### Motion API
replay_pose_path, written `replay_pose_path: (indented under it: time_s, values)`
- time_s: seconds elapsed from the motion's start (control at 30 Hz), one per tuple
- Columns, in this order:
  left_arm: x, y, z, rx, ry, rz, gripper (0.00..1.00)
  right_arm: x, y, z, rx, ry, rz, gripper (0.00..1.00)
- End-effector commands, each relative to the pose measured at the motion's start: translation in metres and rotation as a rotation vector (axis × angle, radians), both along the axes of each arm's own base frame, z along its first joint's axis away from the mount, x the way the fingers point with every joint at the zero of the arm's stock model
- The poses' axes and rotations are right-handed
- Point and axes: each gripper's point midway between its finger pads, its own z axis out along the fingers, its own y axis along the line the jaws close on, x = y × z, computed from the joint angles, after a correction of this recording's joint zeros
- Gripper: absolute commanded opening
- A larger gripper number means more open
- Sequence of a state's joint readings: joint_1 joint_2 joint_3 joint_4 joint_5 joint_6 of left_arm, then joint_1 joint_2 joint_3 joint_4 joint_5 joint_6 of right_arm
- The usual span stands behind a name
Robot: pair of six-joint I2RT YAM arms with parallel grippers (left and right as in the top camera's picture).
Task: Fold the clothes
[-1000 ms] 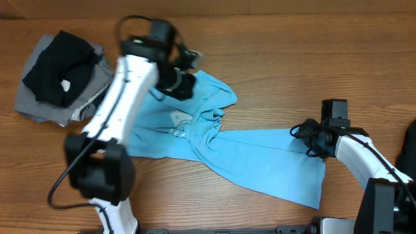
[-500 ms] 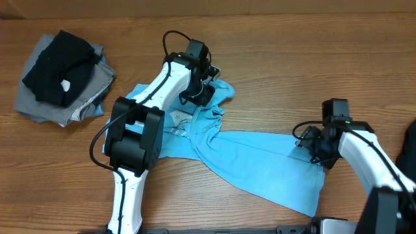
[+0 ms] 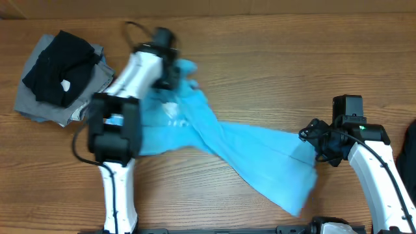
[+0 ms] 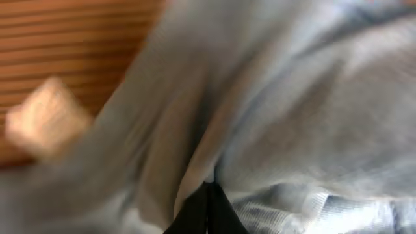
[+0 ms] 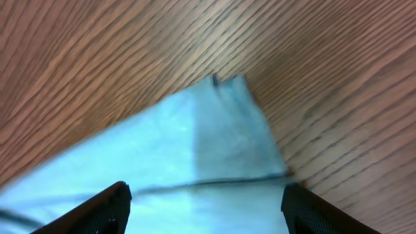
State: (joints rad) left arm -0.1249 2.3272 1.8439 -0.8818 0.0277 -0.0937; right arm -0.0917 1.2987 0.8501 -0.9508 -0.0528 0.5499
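Note:
My left gripper next lifts its bunch of the blue fabric up and to the left in the overhead view, and releases it above the table, so that it will drop close to the pile.
The light blue T-shirt (image 3: 253, 153) lies stretched in a diagonal band from the upper left to the lower right of the table. My left gripper (image 3: 174, 73) is at its upper left end, shut on a bunch of the fabric. The left wrist view shows the closed left gripper (image 4: 208, 198) pinching the T-shirt cloth (image 4: 312, 97), all blurred. My right gripper (image 3: 316, 142) hovers at the shirt's right edge. In the right wrist view it (image 5: 205, 208) stands open, wide apart over a corner of the T-shirt (image 5: 195, 143), holding nothing.
A pile of a black garment (image 3: 58, 68) on grey ones (image 3: 39, 107) sits at the table's far left. A dark object (image 3: 411, 149) shows at the right edge. Bare wooden table (image 3: 292, 58) lies behind the shirt.
My left gripper has swung left with the shirt's top in it, pulling the cloth out long. My right gripper has opened wider and no longer pinches the hem.

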Motion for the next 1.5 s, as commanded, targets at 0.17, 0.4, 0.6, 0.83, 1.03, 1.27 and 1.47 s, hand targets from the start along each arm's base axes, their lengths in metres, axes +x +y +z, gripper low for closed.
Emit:
replay_pose_path:
  time_s: [0.17, 0.4, 0.6, 0.83, 1.03, 1.27, 1.47]
  values:
    - [0.006, 0.084, 0.001, -0.08, 0.058, 0.216, 0.04, -0.031, 0.032, -0.033, 0.19, 0.13, 0.023, 0.77]
    - [0.022, 0.07, 0.042, -0.077, 0.006, 0.139, 0.04, -0.054, 0.06, -0.039, 0.349, 0.19, 0.068, 0.71]
    - [0.039, 0.059, 0.115, -0.081, -0.094, 0.113, 0.08, -0.101, 0.075, -0.054, 0.4, 0.343, 0.078, 0.7]
    - [0.038, 0.049, 0.199, -0.132, -0.216, 0.091, 0.15, -0.119, 0.106, -0.067, 0.511, 0.345, 0.163, 0.64]
    - [0.022, 0.048, 0.226, -0.136, -0.227, 0.087, 0.18, -0.118, 0.121, -0.071, 0.498, 0.341, 0.192, 0.53]
    - [0.005, 0.048, 0.23, -0.125, -0.186, 0.074, 0.2, -0.115, 0.119, -0.073, 0.467, 0.332, 0.184, 0.04]
    - [0.002, 0.049, 0.229, -0.125, -0.169, 0.076, 0.2, -0.104, 0.11, -0.068, 0.4, 0.312, 0.187, 0.04]
